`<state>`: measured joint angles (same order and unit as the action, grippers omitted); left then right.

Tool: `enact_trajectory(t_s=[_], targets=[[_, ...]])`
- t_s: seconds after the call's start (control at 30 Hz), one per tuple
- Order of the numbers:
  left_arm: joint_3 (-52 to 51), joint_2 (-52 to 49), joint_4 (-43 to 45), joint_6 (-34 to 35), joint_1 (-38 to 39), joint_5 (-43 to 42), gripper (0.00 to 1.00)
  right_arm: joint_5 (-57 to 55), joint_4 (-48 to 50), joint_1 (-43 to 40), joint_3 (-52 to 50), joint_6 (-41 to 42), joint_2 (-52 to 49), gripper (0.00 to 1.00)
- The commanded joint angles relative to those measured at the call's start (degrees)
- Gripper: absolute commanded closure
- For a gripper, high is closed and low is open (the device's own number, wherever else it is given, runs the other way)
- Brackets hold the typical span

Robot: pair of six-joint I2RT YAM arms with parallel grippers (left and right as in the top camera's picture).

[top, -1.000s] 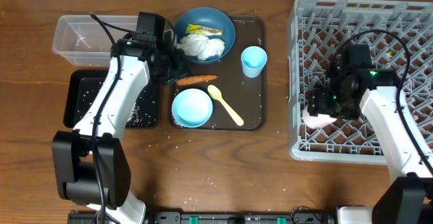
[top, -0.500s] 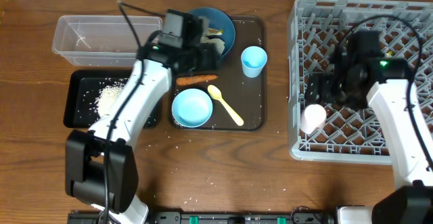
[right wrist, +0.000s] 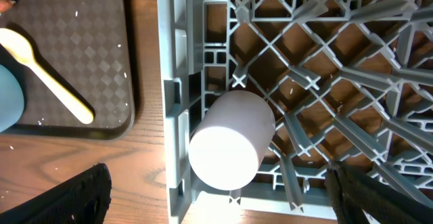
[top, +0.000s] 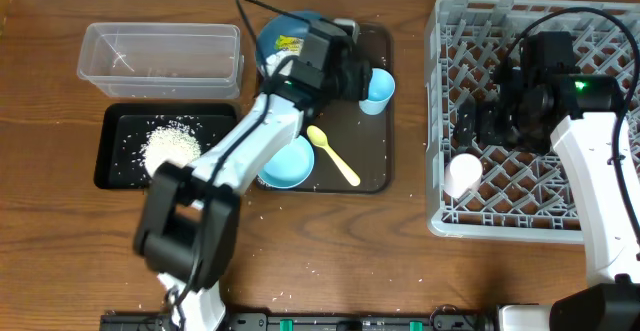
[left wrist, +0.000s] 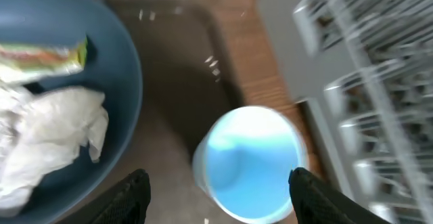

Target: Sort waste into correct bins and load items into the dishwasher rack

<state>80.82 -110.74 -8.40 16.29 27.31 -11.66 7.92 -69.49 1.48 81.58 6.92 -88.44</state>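
I need to lower my left gripper onto the light blue cup's rim nearest the dark blue plate next, because the light blue cup's opening faces up between my spread fingers.
My left gripper (top: 360,79) is open over the light blue cup (top: 377,91). In the left wrist view the cup (left wrist: 250,163) stands upright between my spread fingers (left wrist: 223,200). The dark blue plate (left wrist: 115,68) holds crumpled tissues (left wrist: 47,136) and the yellow-green wrapper (left wrist: 40,55). My right gripper (top: 468,126) is open and empty above the pink-white cup (top: 462,174). That cup (right wrist: 230,139) stands upside down in the grey rack's (right wrist: 172,61) front-left corner. The carrot stick is hidden under my left arm.
The light blue bowl (top: 285,161) and yellow spoon (top: 335,156) lie on the brown serving tray (top: 372,171). The black tray (top: 115,156) holds a pile of rice (top: 170,141). The clear tub (top: 160,59) stands behind it. A few grains lie loose on the table.
My left arm swung right from the plate's left side to the light blue cup. My right gripper let go of the pink-white cup in the rack and drew back.
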Motion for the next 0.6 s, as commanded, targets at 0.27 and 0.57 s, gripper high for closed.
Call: enact_trajectory(t_s=[0.27,0.57], targets=[[0.1,-6.4,0.4,2.5,1.0,1.7,0.54,0.2,-0.2,0.5,0.9,-0.9,0.1,0.01],[0.1,-6.4,-0.3,2.4,3.9,1.5,0.92,0.3,-0.6,0.5,0.9,-1.4,0.1,0.03]])
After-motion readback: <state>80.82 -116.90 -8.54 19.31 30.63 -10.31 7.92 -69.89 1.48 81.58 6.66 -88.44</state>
